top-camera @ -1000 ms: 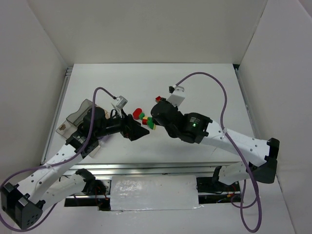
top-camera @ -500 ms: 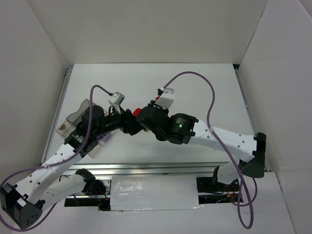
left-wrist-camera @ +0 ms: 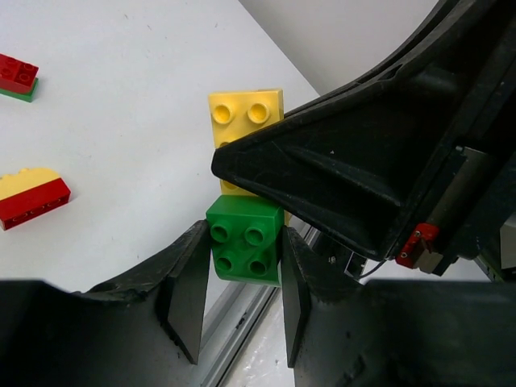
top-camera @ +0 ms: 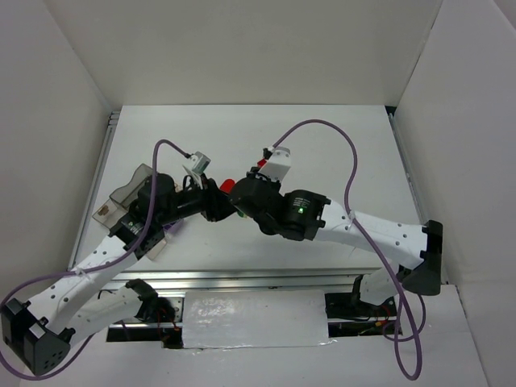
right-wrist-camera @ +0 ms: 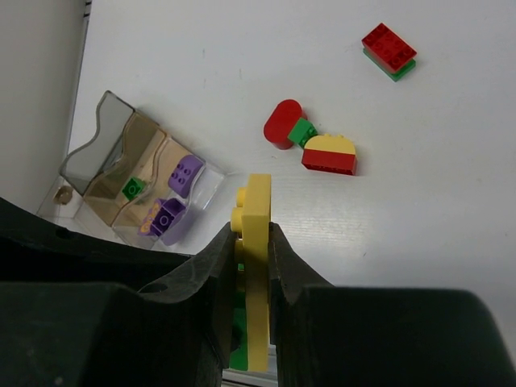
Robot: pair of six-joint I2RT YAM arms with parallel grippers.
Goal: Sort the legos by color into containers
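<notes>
A small green lego already lies in the tray's middle section. My left gripper should next move away from the yellow lego [right-wrist-camera: 258,234], toward the tray and down over that section.
A yellow lego [right-wrist-camera: 258,234] stands on edge with my right gripper [right-wrist-camera: 251,242] shut on it. A green lego [left-wrist-camera: 242,230] is stuck to the yellow lego [left-wrist-camera: 246,109], and my left gripper [left-wrist-camera: 241,260] is shut on that green one, pads against both its sides. In the top view the two grippers meet above the table's middle [top-camera: 230,203]. The clear containers tray [right-wrist-camera: 103,109] lies to the left, holding two purple legos [right-wrist-camera: 185,173] and a small green one [right-wrist-camera: 131,188].
Loose on the table lie a red cylinder [right-wrist-camera: 282,122] joined to a green piece, a yellow-and-red rounded brick [right-wrist-camera: 329,153] and a red-on-green brick [right-wrist-camera: 389,50]. White walls enclose the table. A metal rail [top-camera: 242,278] runs along the near edge.
My right arm swung left, bringing the yellow and green legos to the left gripper. The left gripper's jaws went from wide open to closed on the green lego.
</notes>
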